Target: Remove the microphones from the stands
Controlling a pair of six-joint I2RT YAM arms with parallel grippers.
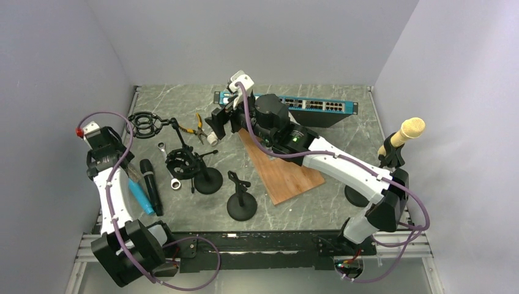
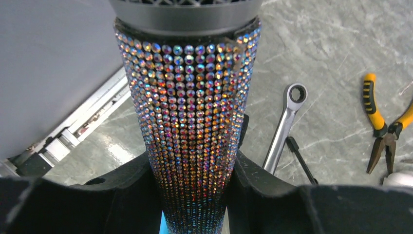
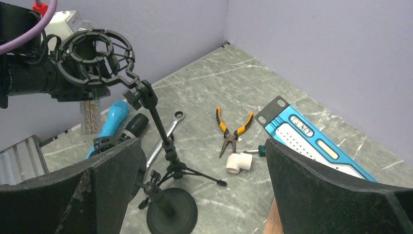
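Observation:
My left gripper lowers toward the right in the top view next and releases between the blue and black microphones, since the shock-mount ring (image 1: 147,122) is empty.
My left gripper (image 2: 195,170) is shut on a rhinestone-covered microphone (image 2: 190,112); its grey head is at the top of the left wrist view. In the top view this gripper (image 1: 104,147) is at the far left, just left of the tripod stand's black shock-mount ring (image 1: 147,122). In the right wrist view the sparkly body (image 3: 90,114) hangs behind and below that ring (image 3: 95,56), which looks empty. My right gripper (image 1: 217,125) is open and empty (image 3: 202,185), above the table behind the stands.
A black microphone (image 1: 151,184) and a blue one (image 1: 139,195) lie at the left. Nearby are a wrench (image 1: 165,162), pliers (image 1: 197,125), a white pipe elbow (image 3: 239,162), two round-base stands (image 1: 208,180) (image 1: 242,205), a wooden board (image 1: 281,168), a network switch (image 1: 306,105) and a gold microphone on a stand (image 1: 409,130).

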